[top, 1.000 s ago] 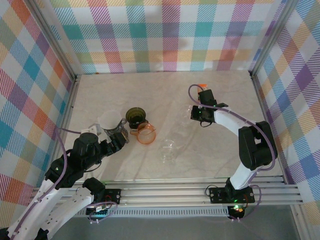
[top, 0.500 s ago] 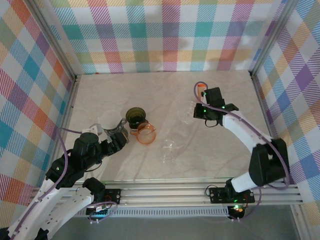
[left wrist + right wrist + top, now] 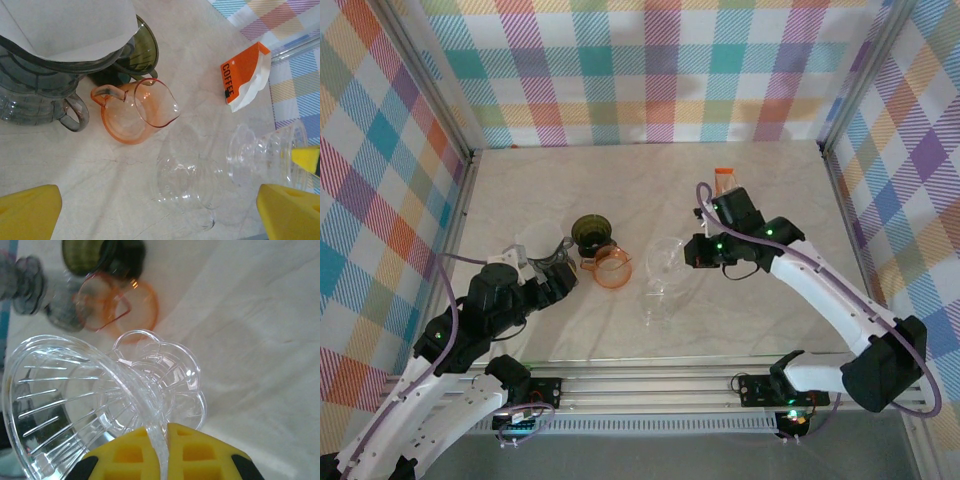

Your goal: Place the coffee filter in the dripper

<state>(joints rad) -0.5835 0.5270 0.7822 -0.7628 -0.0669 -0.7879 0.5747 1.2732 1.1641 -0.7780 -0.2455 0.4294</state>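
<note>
The right gripper moves back and down next, seats the dripper atop the clear glass vessel and releases the dripper's rim, since the vessel lies below and back from it.
A white paper coffee filter sits in a smoky grey dripper at the upper left of the left wrist view; from above the filter lies just beyond my left gripper. My left gripper is open, its yellow fingertips wide apart over bare table. My right gripper is shut on the rim of a clear ribbed dripper, held tilted above the table. In the top view the right gripper and the clear dripper are right of centre.
An orange jug and a dark green dripper stand beside the grey one. A clear glass vessel lies on the table below the held dripper. An orange coffee packet lies at the back right. Checked walls enclose the table.
My right arm has carried the clear dripper left and toward the near edge, close to the orange jug. The left arm and the filter have stayed put.
</note>
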